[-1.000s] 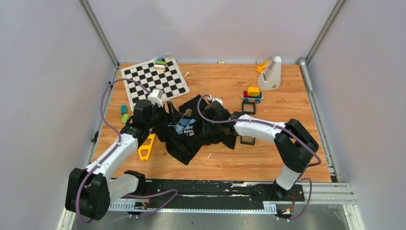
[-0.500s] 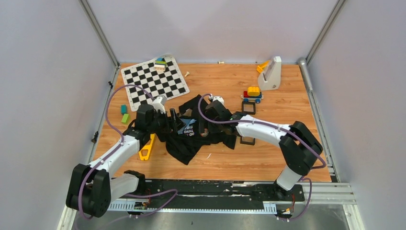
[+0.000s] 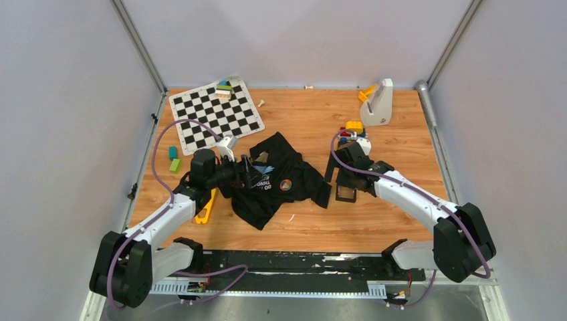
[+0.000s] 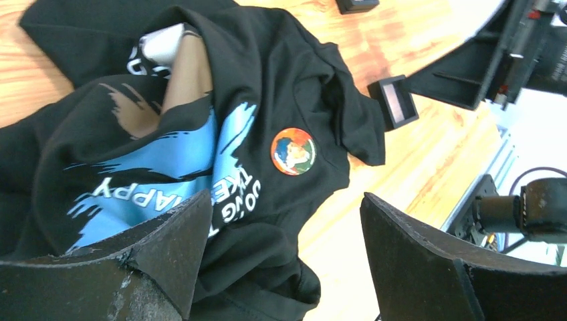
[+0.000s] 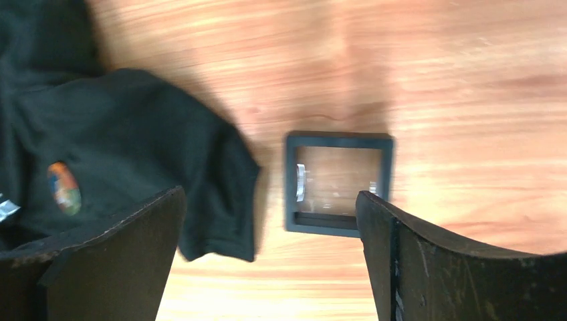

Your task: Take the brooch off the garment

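Observation:
My right gripper shifts toward the right in its wrist view next and lowers its fingers astride the black square frame [image 3: 346,194] [image 5: 339,184], since the frame sits below there.
The garment [image 3: 267,190], a crumpled black T-shirt with a light-blue graphic and white lettering, lies mid-table. The brooch [image 3: 286,185] is a small round orange badge pinned on the black cloth right of the lettering. The left wrist view shows the brooch [image 4: 293,151] ahead of the jaws. In the right wrist view the brooch [image 5: 63,188] is at the far left. My left gripper [image 3: 251,174] stands open over the garment's [image 4: 287,93] printed chest, gripping nothing. My right gripper [image 3: 339,179] is open beside the sleeve [image 5: 220,167], above a black square frame [image 5: 339,182], clear of the garment.
A black square frame [image 3: 346,194] lies just right of the shirt. A chessboard [image 3: 215,114] with stacked blocks is at the back left. A yellow tool [image 3: 204,207] and small blocks [image 3: 174,160] sit by my left arm. A toy car [image 3: 352,127] and a white stand [image 3: 378,101] are at the back right.
My right gripper has let go, opened wide and drawn back to the right off the garment, uncovering the brooch. My left gripper has shifted slightly right over the print.

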Controlling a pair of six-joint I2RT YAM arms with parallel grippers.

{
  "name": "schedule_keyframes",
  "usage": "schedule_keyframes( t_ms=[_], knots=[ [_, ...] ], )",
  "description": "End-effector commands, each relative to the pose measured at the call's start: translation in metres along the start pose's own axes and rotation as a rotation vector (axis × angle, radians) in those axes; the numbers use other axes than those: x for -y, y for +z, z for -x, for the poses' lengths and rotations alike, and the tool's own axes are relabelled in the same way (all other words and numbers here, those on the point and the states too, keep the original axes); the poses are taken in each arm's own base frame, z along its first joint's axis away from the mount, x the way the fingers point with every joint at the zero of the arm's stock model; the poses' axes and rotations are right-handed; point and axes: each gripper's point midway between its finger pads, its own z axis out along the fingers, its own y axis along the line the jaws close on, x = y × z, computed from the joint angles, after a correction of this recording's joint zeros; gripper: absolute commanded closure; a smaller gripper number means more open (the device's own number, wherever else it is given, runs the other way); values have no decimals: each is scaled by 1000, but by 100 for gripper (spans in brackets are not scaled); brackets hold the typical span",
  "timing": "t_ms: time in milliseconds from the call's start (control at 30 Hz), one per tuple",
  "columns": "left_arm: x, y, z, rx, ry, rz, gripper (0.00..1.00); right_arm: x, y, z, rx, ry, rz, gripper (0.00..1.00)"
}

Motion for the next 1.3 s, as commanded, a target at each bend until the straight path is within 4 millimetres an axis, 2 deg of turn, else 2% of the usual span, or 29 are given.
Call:
schedule_keyframes(
  t_ms=[0,267,500,800,1033,1167,1267],
  knots=[
    [21,0,8,54,70,-111,11,26,3,-1,-9,23,-85,0],
    [15,4,0,39,61,-109,6,49,20,-6,-49,-2,-203,0],
    [18,0,1,53,74,-114,6,56,32,-20,-109,0,-202,5],
    [20,-1,1,54,75,-121,6,50,38,-26,-145,-8,-158,23],
    [21,-1,0,52,75,-129,8,41,30,-24,-154,-15,-104,45],
    [22,-1,1,56,77,-135,8,35,19,-18,-135,-13,-61,43],
    [22,0,0,50,72,-139,8,35,19,-20,-156,-28,-62,32]
  ],
)
